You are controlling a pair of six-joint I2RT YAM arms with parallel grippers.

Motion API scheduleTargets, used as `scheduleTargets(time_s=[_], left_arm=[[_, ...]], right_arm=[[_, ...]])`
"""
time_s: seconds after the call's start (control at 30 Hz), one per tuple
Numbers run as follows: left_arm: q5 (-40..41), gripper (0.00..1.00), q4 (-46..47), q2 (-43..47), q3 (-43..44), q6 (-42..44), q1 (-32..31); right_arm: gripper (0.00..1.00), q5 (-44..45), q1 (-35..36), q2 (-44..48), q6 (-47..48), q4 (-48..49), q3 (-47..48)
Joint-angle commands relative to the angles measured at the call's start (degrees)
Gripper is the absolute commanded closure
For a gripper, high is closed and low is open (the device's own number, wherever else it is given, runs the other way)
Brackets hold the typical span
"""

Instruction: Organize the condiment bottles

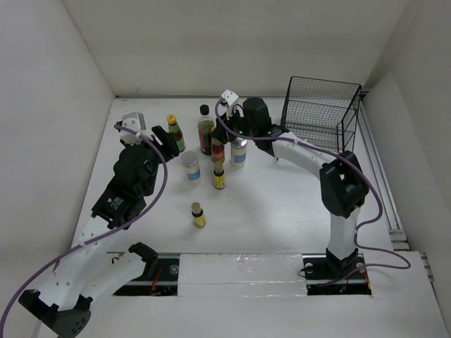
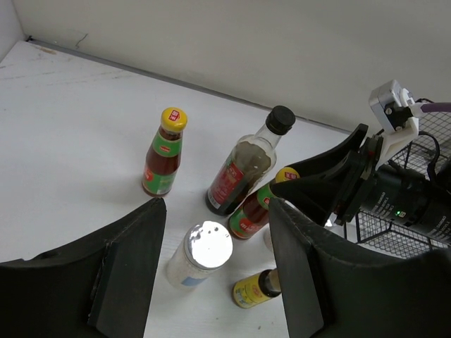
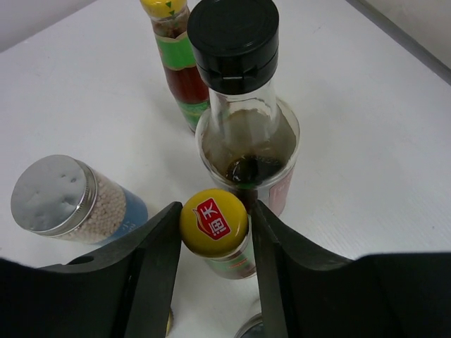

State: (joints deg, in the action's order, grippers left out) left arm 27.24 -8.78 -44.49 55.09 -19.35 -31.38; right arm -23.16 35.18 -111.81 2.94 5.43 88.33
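I need to lift my right gripper clear of the crowded bottles next, move it across over the wire basket (image 1: pixel 301 113), which is to its right in the top view, and lower it to release.
My right gripper (image 3: pixel 215 210) is shut on a red-green-labelled, yellow-capped bottle (image 3: pixel 213 222) standing on the table just in front of the taller dark, black-capped bottle (image 3: pixel 243 134). My left gripper (image 2: pixel 215 208) hangs open and empty above a white silver-lidded jar (image 2: pixel 201 250), near the other yellow-capped bottle (image 2: pixel 163 155). In the top view the held bottle (image 1: pixel 217 152) is mid-table with a second white jar (image 1: pixel 239 152) to its right. One tiny yellow-labelled bottle (image 1: pixel 219 177) stands in front of it, and another (image 1: pixel 199 215) stands alone nearer the arms.
A black wire basket (image 1: pixel 320 113) stands at the back right, beside the right arm's forearm. White walls close in the table at the back and on both sides. The bottles are crowded together between the two grippers.
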Motion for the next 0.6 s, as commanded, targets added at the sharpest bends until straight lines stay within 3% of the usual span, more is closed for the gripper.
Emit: scheduleTargets(time_s=[0.0, 0.1, 0.17, 0.27, 0.4, 0.57], left_arm=[[-0.6, 0.44, 2.8, 0.6, -0.2, 0.7, 0.3], [-0.6, 0.44, 2.8, 0.6, -0.2, 0.7, 0.3], [-0.6, 0.44, 2.8, 0.6, -0.2, 0.7, 0.3], [-0.6, 0.44, 2.8, 0.6, -0.2, 0.7, 0.3], [-0.6, 0.44, 2.8, 0.6, -0.2, 0.7, 0.3], [-0.6, 0.44, 2.8, 0.6, -0.2, 0.7, 0.3]], right_arm=[[0.52, -0.7, -0.3, 0.1, -0.3, 2.4, 0.0], [0.52, -0.2, -0.3, -0.4, -0.3, 2.4, 0.5], [0.69, -0.2, -0.3, -0.4, -0.3, 2.4, 1.0], [0.64, 0.3, -0.3, -0.4, -0.3, 2.4, 1.0], [0.82, 0.9, -0.3, -0.4, -0.3, 1.9, 0.4], [0.85, -1.1, -1.4, 6.7, -0.8, 4.8, -0.3]])
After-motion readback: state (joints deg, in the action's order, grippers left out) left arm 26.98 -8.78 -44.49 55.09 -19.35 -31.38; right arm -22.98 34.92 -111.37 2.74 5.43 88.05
